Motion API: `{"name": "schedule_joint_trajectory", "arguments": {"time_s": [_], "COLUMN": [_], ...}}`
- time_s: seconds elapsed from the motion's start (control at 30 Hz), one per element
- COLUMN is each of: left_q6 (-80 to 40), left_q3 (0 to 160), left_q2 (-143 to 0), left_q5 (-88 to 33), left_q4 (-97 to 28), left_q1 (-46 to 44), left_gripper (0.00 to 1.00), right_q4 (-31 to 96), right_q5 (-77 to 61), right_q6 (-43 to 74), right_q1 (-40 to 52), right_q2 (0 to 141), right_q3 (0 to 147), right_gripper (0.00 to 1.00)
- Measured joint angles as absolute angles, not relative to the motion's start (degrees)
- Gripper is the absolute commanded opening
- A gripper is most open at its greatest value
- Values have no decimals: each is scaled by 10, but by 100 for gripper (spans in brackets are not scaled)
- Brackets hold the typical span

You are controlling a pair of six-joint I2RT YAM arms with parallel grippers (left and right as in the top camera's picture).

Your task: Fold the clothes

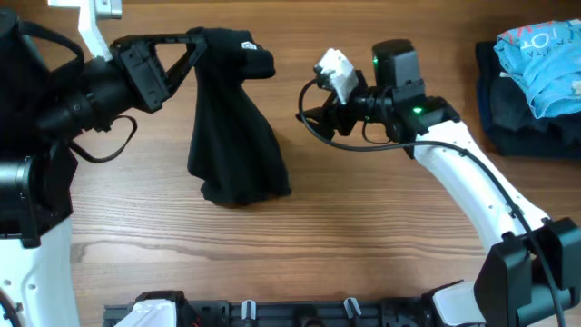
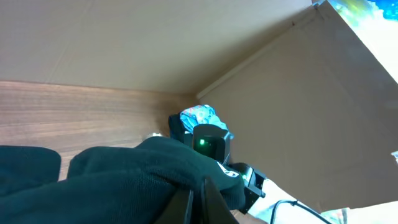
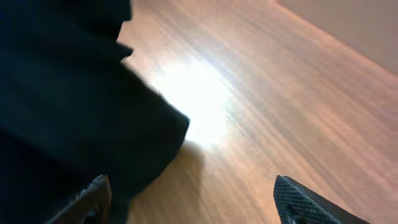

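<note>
I need to bring my right gripper to the left in the overhead view next, onto the shirt's loose edge [image 1: 271, 162] [image 3: 169, 129], since its fingers are mostly around wood.
The clothes, a black T-shirt [image 1: 234, 145], hang bunched from my left gripper [image 1: 198, 43], which is shut on the top of the fabric; the lower part pools on the wooden table [image 1: 363, 218]. In the left wrist view the shirt [image 2: 118, 177] drapes over the closed fingers [image 2: 194, 202], with a small white mark near its edge. My right gripper [image 1: 309, 104] stands open just right of the hanging shirt and holds nothing. In the right wrist view the shirt [image 3: 62, 93] fills the left side beside the left fingertip, and bare wood shows between the jaws [image 3: 193, 196].
A light-blue garment [image 1: 540, 54] lies on a dark navy folded stack [image 1: 517, 123] at the back right corner. A brown cardboard wall [image 2: 298, 106] stands behind the table. A black fixture [image 1: 272, 313] runs along the front edge.
</note>
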State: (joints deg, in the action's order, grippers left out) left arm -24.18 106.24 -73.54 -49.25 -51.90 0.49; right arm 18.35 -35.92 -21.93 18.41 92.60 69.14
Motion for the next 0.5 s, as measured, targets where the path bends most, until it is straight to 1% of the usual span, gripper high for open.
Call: {"name": "schedule_joint_trajectory", "arguments": {"time_s": [0.13,0.2,0.33,0.5], "left_q6": [-243,-246,-284,-349], "left_q3": [1062,1062,1062,1062], "left_q2": [-735,-735,-735,-735], "left_q5": [-495,-494,-499,-516], "left_q4": [-509,-482,-405,-352], "left_q1": [5,5,5,5], "left_gripper": [4,4,4,4], "right_q4": [183,192,194,166], "right_q5": [-391,-410,-429,-434], "right_q6": [-208,-206,-202,-192], "right_q1": [179,188,238,290], "right_q2": [926,926,926,927], "right_q3": [691,691,691,691], "right_gripper": [86,85,85,85]}}
